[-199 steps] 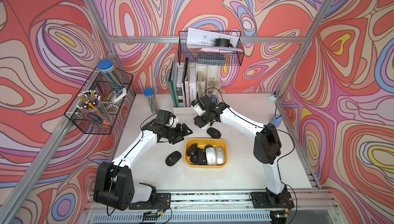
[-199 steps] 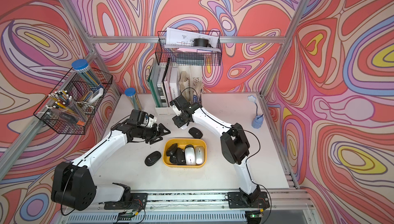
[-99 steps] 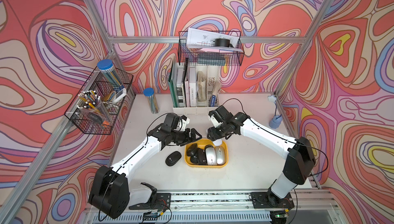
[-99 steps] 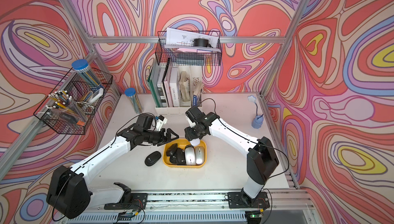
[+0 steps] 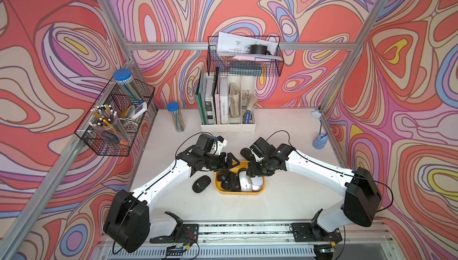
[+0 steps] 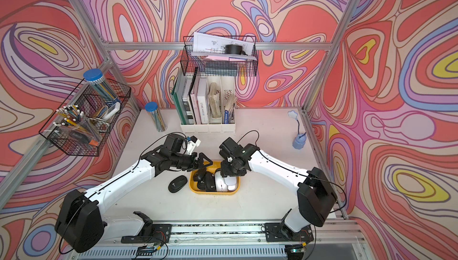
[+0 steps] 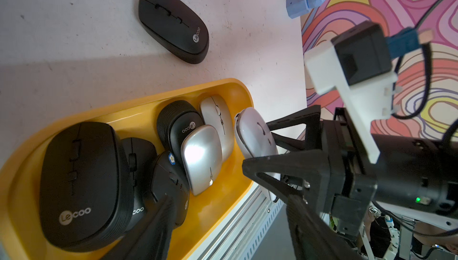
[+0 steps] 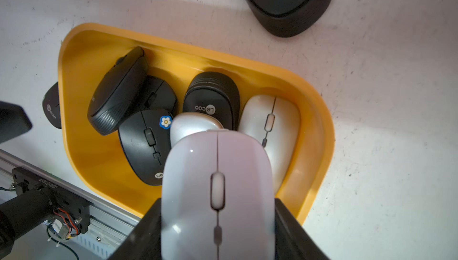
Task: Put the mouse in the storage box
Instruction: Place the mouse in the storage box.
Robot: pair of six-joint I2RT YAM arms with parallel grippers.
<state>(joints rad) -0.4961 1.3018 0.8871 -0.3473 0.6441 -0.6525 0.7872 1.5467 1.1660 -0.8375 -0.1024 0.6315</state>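
Note:
My right gripper is above the silver mouse by the box's end (image 8: 276,126), so next it will lower the white mouse (image 8: 218,187) onto the silver mouse and let go of it there.
My right gripper (image 8: 218,211) is shut on a white mouse (image 8: 218,187), its fingers pressing on both sides. It holds the mouse just above the right half of the yellow storage box (image 8: 322,132), also seen in both top views (image 5: 238,193) (image 6: 213,192). Several black and silver mice lie in the box. In the left wrist view the held mouse (image 7: 255,137) hangs over the box's end. My left gripper (image 5: 234,163) (image 7: 228,234) is open and empty over the box's left end. A black mouse (image 5: 201,183) lies left of the box, another black mouse (image 5: 246,152) behind it.
At the back stand a white file holder (image 5: 228,112) with books and a blue-lidded tube (image 5: 176,117). At the right edge is a small blue lamp (image 5: 319,140). Black wire baskets (image 5: 116,120) (image 5: 244,58) hang on the left and back walls.
My right gripper has come forward from near the file holder to above the storage box, staying shut. My left gripper has moved right to the box's left end.

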